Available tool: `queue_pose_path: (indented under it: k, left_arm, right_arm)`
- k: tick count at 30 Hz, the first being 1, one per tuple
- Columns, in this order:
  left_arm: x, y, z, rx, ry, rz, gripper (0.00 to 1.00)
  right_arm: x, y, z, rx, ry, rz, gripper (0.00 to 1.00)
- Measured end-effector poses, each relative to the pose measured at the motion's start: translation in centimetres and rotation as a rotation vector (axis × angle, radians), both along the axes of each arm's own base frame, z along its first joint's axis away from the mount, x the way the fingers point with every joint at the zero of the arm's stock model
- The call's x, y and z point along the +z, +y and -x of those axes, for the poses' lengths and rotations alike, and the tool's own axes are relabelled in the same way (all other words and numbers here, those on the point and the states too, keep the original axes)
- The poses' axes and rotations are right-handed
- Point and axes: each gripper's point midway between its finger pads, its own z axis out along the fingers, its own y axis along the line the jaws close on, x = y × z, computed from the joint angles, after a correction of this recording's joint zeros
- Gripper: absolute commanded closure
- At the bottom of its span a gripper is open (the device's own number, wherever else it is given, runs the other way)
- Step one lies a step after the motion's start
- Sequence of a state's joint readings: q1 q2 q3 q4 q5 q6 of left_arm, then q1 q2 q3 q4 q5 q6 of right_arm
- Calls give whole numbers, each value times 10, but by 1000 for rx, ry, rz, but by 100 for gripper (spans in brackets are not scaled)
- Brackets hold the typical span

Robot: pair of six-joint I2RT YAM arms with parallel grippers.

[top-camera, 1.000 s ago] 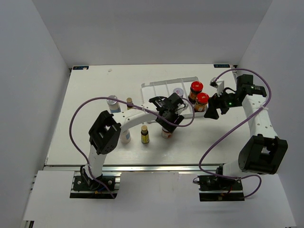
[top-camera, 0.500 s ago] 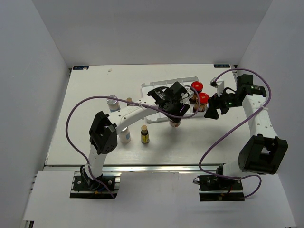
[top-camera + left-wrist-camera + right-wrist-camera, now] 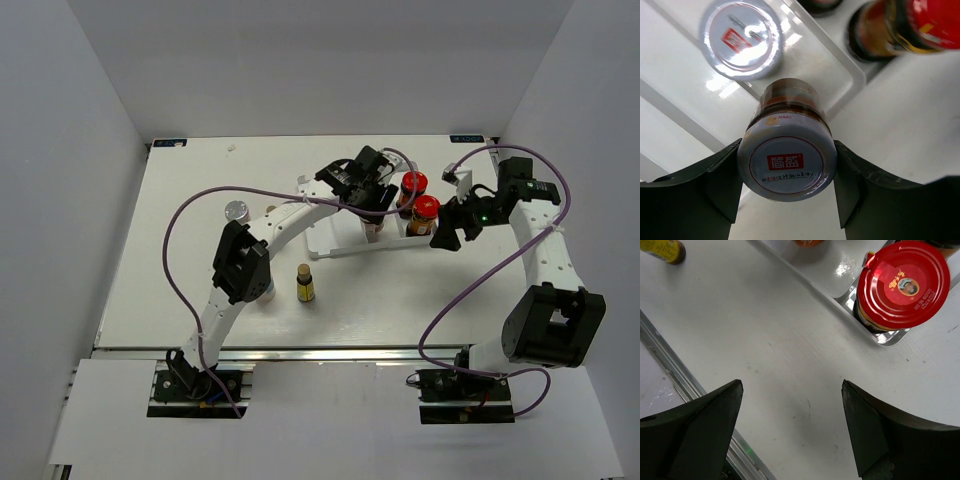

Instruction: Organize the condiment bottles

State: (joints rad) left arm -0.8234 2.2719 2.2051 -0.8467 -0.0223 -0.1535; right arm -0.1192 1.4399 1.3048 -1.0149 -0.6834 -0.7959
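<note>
My left gripper should lower the matching jar inside the tray's front rim and release it, since the empty tray bottom by the second silver-lidded jar lies below the gripper.
My left gripper (image 3: 371,203) is shut on a short silver-lidded jar (image 3: 786,167), its fingers (image 3: 722,180) on both sides of the lid. It holds the jar (image 3: 372,228) over the front rim of the white ribbed tray (image 3: 330,186). A second silver-lidded jar (image 3: 742,37) stands in the tray. Two red-capped bottles (image 3: 414,184) (image 3: 426,210) stand at the tray's right end. My right gripper (image 3: 449,236) is open and empty just right of them; the nearer red cap (image 3: 903,282) shows in its view. A slim amber bottle (image 3: 304,283) stands on the table.
A white bottle with a silver cap (image 3: 237,211) stands at the left. Another white bottle (image 3: 265,292) is mostly hidden behind the left arm's elbow. The tray rim (image 3: 847,75) lies just beyond the held jar. White walls enclose the table on three sides.
My left gripper has carried the silver-lidded jar from the table in front of the tray back and to the right, to the tray's front rim. The right arm has not moved.
</note>
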Motion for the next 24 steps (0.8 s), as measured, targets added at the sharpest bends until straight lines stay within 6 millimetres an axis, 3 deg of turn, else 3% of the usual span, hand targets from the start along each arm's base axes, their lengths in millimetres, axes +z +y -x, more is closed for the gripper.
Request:
queue_pose_path:
  k: [8,19,24]
  left_arm:
    - [-15,-2,-29,48,-14,36,100]
    - [-9,-22,-22,10,13,121,100]
    - [-16,-24,-22,11,19,116,100]
  right_arm:
    - [-9,1,6,-1,25,-3,15]
    - [-12,0,8,-6,18,-4,15]
    - [-11,0,8,-6,17,-4,15]
